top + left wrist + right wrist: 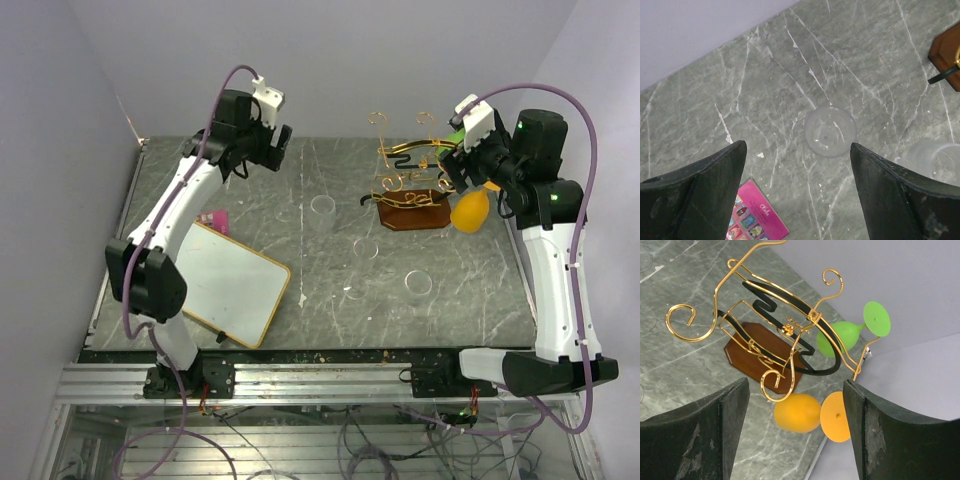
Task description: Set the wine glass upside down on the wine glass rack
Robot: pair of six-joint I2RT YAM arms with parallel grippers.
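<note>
My left gripper lowers onto the clear glass's rim edge away from the rack (807, 129) next, since the clear glass stands below with space around it.
The wine glass rack (405, 165) is gold and black wire on a reddish-brown wooden base (412, 213); it also shows in the right wrist view (785, 315). An orange wine glass (797, 412) sits bowl-down at the rack's right end, its foot (836, 416) near the wire. A green wine glass (840, 337) hangs the same way behind it. My right gripper (794, 386) is open and empty, just short of the orange glass (470, 210). My left gripper (797, 146) is open and empty, high above a clear glass (830, 131).
Three clear glasses stand on the grey marble table (322, 205), (366, 248), (418, 284). A whiteboard (228, 282) lies front left with a pink card (212, 218) by it. The back wall is close behind the rack.
</note>
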